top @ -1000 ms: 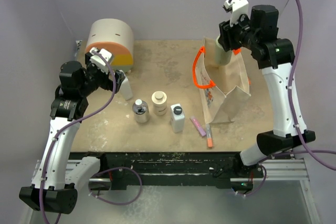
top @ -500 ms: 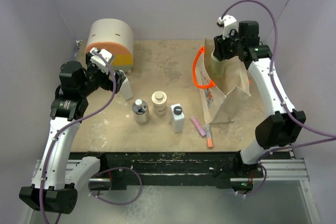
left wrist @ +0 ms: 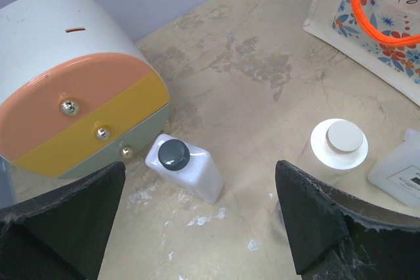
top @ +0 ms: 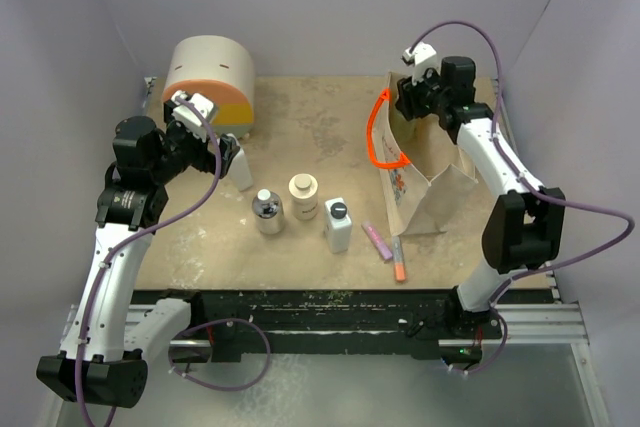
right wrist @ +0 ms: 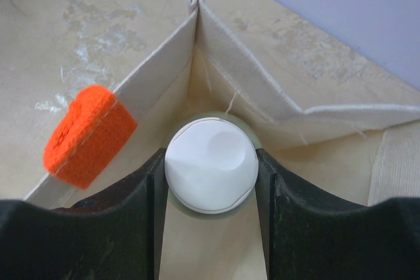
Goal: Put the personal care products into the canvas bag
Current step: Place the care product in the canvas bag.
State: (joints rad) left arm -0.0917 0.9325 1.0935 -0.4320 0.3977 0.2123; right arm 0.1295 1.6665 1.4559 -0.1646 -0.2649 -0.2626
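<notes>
The green bottle's cream cap [right wrist: 210,162] still sits by the bag's rim, so next I should lower my right gripper deeper into the bag's far corner [right wrist: 198,96] below it and release the cap.
The beige canvas bag [top: 432,172] with orange handles [top: 378,142] stands open at the right. My right gripper [top: 416,103] is shut on the green bottle's cream cap [right wrist: 210,162] and holds it down inside the bag's far corner [right wrist: 197,37]. My left gripper [top: 205,135] is open and empty above a white bottle with a black cap [top: 240,168], which also shows in the left wrist view [left wrist: 187,170]. The clear-grey bottle [top: 267,213], the cream jar [top: 303,196] and the second white bottle [top: 338,226] stand mid-table.
The round cream, orange and yellow drawer box [top: 208,82] stands at the back left, close behind the white bottle. A pink tube [top: 377,240] and an orange tube [top: 399,261] lie in front of the bag. Purple walls enclose the table.
My right gripper has moved down and left with the green bottle, from above the bag's rim into the bag. The left arm has not moved.
</notes>
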